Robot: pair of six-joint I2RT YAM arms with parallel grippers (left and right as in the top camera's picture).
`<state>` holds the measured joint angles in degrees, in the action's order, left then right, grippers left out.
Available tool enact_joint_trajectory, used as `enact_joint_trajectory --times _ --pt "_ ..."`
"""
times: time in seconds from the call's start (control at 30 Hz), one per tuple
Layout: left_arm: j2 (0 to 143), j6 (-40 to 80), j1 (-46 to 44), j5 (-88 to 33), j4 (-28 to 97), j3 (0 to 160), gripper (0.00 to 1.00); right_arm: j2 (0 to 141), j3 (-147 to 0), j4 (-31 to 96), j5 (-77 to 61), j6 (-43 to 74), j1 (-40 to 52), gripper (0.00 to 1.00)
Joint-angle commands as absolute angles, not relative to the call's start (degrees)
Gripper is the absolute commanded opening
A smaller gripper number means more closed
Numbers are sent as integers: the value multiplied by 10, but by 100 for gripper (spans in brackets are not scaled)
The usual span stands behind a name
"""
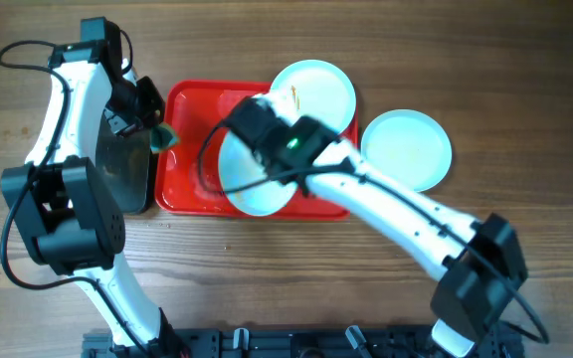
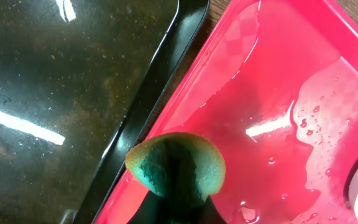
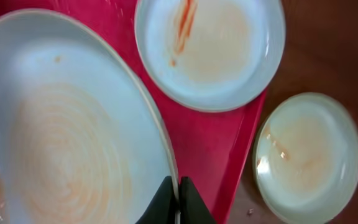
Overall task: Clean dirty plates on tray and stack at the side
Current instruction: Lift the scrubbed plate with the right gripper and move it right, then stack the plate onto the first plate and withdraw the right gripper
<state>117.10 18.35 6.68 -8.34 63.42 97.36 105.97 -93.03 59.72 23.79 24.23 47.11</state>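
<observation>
My right gripper holds the plate and will lift it next, then lower it onto the plate already on the tabletop beside the red tray.
Three white plates show. My right gripper is shut on the rim of one plate with faint orange smears, holding it tilted over the red tray. A second plate with an orange smear lies at the tray's far right corner. A third plate lies on the table right of the tray. My left gripper is shut on a green sponge over the tray's left edge.
A black glossy tray lies directly left of the red tray, edges touching. Water pools on the red tray's floor. The wooden table extends all round.
</observation>
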Motion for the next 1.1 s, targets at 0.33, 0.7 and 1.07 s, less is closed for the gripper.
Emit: enact_joint_trajectory --times 0.33,0.7,1.07 --pt "1153 189 65 -78 633 983 4 758 -932 718 2 177 162 4" --pt "1153 189 65 -78 633 983 4 708 -774 633 -165 90 -208 4" --pt "1153 189 65 -77 639 983 4 890 -660 456 -152 137 -222 4"
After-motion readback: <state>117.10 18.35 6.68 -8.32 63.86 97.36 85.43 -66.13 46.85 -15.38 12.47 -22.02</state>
